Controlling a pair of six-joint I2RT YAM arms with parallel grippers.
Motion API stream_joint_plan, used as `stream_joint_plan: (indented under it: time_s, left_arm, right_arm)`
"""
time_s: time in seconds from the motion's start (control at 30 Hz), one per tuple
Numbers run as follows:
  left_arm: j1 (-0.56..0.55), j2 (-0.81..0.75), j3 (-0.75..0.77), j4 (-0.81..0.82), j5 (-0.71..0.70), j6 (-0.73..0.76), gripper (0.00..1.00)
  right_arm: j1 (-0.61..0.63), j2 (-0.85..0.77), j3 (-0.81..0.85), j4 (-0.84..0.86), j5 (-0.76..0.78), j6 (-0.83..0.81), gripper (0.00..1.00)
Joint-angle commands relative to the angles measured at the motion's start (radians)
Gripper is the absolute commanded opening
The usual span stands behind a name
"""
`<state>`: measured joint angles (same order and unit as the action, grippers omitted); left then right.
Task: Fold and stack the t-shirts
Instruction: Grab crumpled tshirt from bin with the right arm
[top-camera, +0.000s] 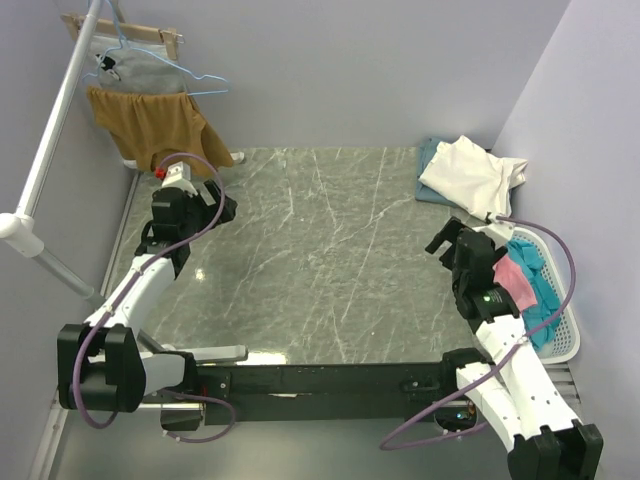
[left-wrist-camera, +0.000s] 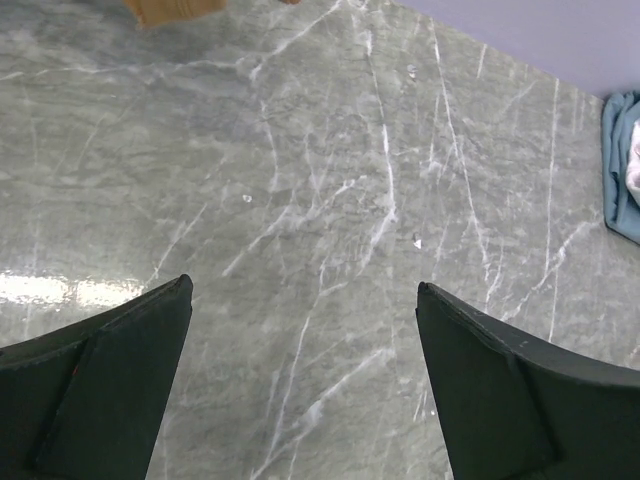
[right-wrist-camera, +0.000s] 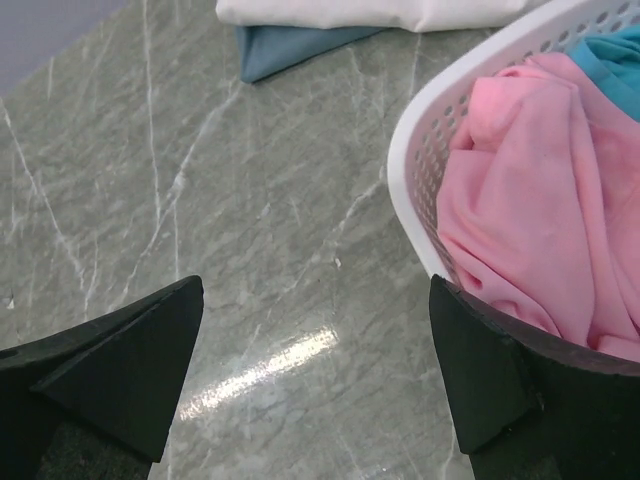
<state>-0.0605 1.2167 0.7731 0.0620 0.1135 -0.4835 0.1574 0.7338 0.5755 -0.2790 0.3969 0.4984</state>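
Observation:
The pink t-shirt's fold (top-camera: 517, 281) (right-wrist-camera: 566, 165) lies below, to the right in the top view, so my right gripper will next move over the basket's rim in between and down onto it.
A cream-white t-shirt (top-camera: 470, 172) lies folded on a grey-blue t-shirt (top-camera: 430, 155) at the table's far right; both show in the right wrist view, the white (right-wrist-camera: 370, 10) over the grey-blue (right-wrist-camera: 285, 45). A light pink t-shirt (top-camera: 514, 277) and teal t-shirts (top-camera: 540, 280) lie crumpled in a white basket (top-camera: 562, 345); the pink one (right-wrist-camera: 530, 210) fills the right wrist view's right side. My right gripper (top-camera: 447, 240) (right-wrist-camera: 315, 380) is open and empty, just left of the basket. My left gripper (top-camera: 222, 205) (left-wrist-camera: 303, 385) is open and empty over bare table at far left.
A mustard-brown garment (top-camera: 150, 125) and a grey garment (top-camera: 140, 70) hang on a rack (top-camera: 50, 140) at the back left, just behind the left gripper. Lilac walls close in the table at the back and right. The basket's rim (right-wrist-camera: 420, 150) sits close to the right fingers.

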Motion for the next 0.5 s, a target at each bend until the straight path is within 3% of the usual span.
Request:
stream_joint_plan:
  time_s: [0.0, 0.07, 0.13, 0.3, 0.47]
  left_arm:
    - [-0.005, -0.005, 0.012, 0.036, 0.043, -0.006, 1.0]
    - [-0.005, 0.023, 0.023, 0.033, 0.07, -0.003, 0.99]
    - [-0.005, 0.049, 0.049, 0.022, 0.153, 0.016, 1.0]
    - [-0.005, 0.171, 0.1, -0.039, 0.199, 0.005, 0.99]
    - [-0.005, 0.259, 0.21, -0.128, 0.109, 0.036, 1.0]
  right_arm:
    - [0.004, -0.008, 0.009, -0.078, 0.089, 0.058, 1.0]
    - [0.004, 0.03, 0.072, -0.182, 0.196, 0.133, 1.0]
    - [0.002, 0.065, 0.121, -0.209, 0.233, 0.129, 1.0]
    - [-0.013, 0.095, 0.159, -0.316, 0.411, 0.198, 1.0]
    - [-0.119, 0.107, 0.141, -0.289, 0.372, 0.158, 1.0]
